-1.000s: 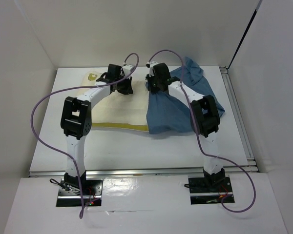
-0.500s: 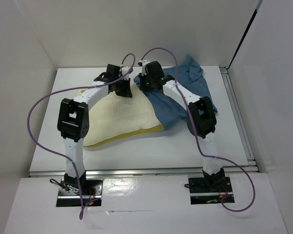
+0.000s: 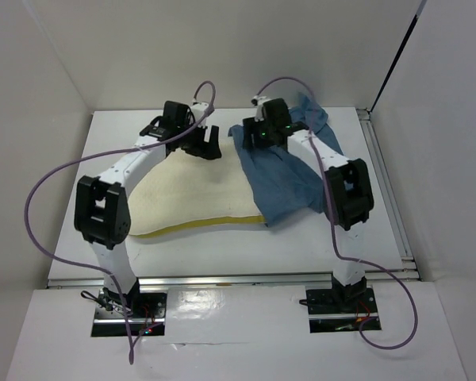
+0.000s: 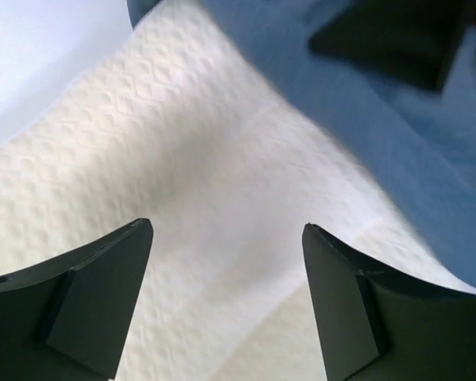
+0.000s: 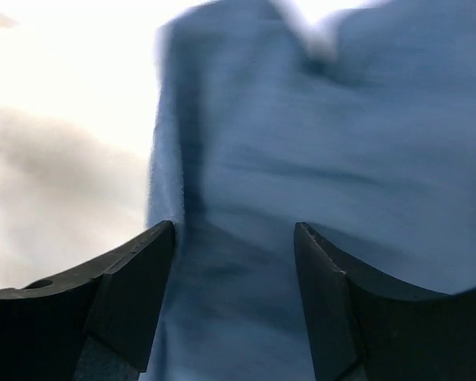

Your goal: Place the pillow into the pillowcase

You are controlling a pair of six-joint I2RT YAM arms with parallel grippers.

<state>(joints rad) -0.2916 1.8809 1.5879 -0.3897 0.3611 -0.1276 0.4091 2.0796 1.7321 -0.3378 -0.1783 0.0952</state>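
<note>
My left gripper moves back across the pillow next, turning and lowering to close on the yellow-seamed near edge (image 3: 219, 219). That edge lies bare outside the pillowcase.
The cream pillow (image 3: 194, 194) lies flat in the middle of the table, its yellow seam along the near edge. Its right end is covered by the slate-blue pillowcase (image 3: 289, 171), which spreads rumpled toward the back right. My left gripper (image 3: 200, 143) hovers over the pillow's far edge, open and empty; in the left wrist view the textured pillow (image 4: 198, 198) fills the gap and the pillowcase (image 4: 397, 135) crosses the upper right. My right gripper (image 3: 258, 136) stands open above the pillowcase's left edge; the right wrist view shows the pillowcase (image 5: 317, 159) below, with nothing gripped.
White walls enclose the table (image 3: 222, 254) on three sides. A metal rail (image 3: 385, 190) runs along the right edge. Purple cables loop above both arms.
Both grippers have opened and let go of the cloth. The pillow and pillowcase dropped flat onto the table, and both arms shifted slightly outward.
</note>
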